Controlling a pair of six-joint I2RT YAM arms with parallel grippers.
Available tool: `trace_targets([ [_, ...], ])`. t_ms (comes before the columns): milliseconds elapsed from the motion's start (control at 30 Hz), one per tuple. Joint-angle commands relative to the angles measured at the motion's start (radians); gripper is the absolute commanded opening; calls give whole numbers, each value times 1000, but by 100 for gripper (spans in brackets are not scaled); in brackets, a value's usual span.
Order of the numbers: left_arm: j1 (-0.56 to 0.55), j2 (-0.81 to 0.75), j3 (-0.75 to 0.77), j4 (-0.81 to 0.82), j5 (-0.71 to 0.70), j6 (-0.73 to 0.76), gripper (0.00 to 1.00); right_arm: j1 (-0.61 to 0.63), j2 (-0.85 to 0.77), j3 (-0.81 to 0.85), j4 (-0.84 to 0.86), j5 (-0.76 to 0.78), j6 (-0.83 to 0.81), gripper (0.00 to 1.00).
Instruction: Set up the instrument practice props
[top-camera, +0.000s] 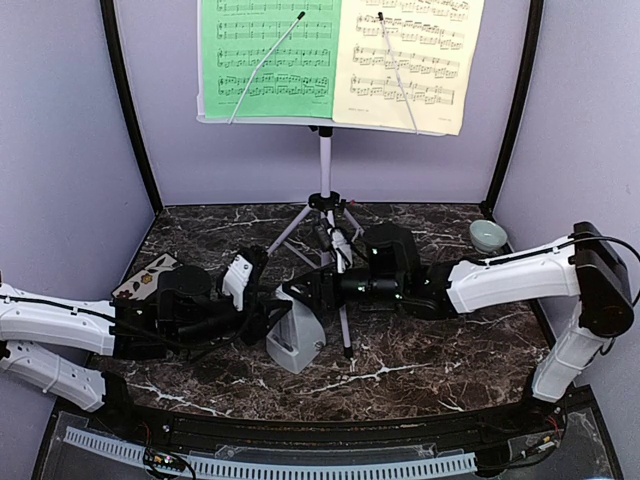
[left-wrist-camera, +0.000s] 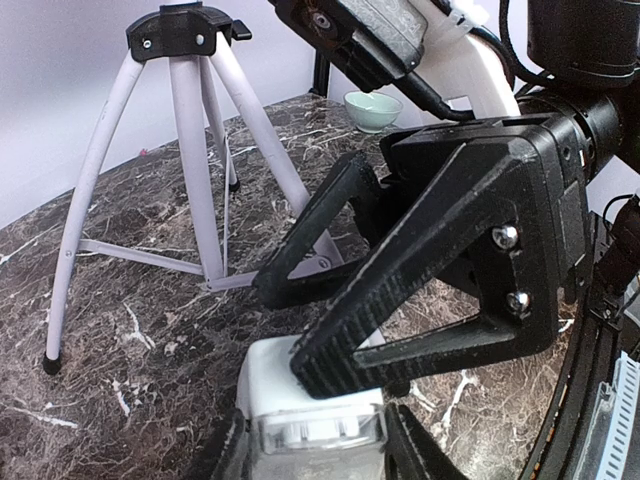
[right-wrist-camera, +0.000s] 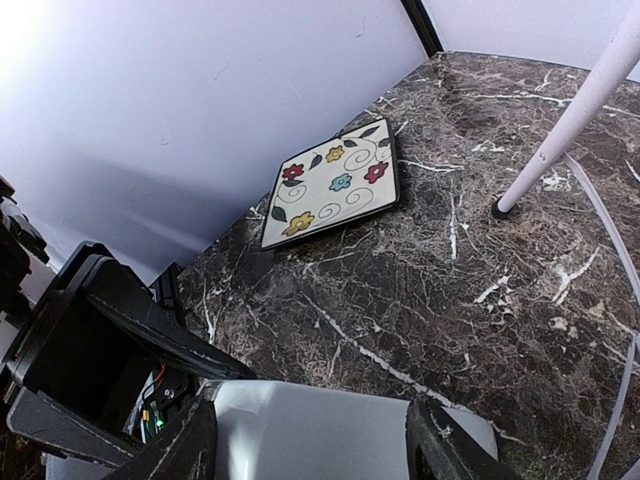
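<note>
Next, my left gripper moves down and away from the metronome to release the clear cover on open marble, which lies below it toward the floral tile.
The white tripod music stand stands at the back middle. On its desk sit the green sheet and the pale-yellow sheet, each under a wire arm. The light-grey metronome stands in front of the tripod. My left gripper reaches in from the left, and its fingers close on both sides of the metronome. My right gripper reaches in from the right. The metronome's body fills the gap between its fingers. The right gripper's black fingers lie across the metronome in the left wrist view.
The floral square tile lies at the left edge, also in the right wrist view. The small pale-green bowl sits at the back right. The tripod legs spread just behind the grippers. Purple walls enclose the marble table.
</note>
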Motion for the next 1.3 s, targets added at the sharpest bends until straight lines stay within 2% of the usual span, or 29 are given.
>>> trace_targets([
  [0,-2,-32,-16,-23,50,26,15,13,147,-154,-404,78,-104,64],
  [333,-12,-22,4,-43,78,113,17,13,167,-256,-343,90,-107,63],
  [567,-20,-65,-5,-111,78,163,18,11,178,-241,-348,102,-122,62],
  [900,-29,-34,30,-198,89,307,17,11,180,-235,-352,108,-131,62],
  [1033,-29,-75,-6,-152,84,248,17,11,180,-242,-346,110,-126,61],
  [1267,-29,-120,-57,-109,-20,-48,17,9,181,-240,-354,120,-139,61],
])
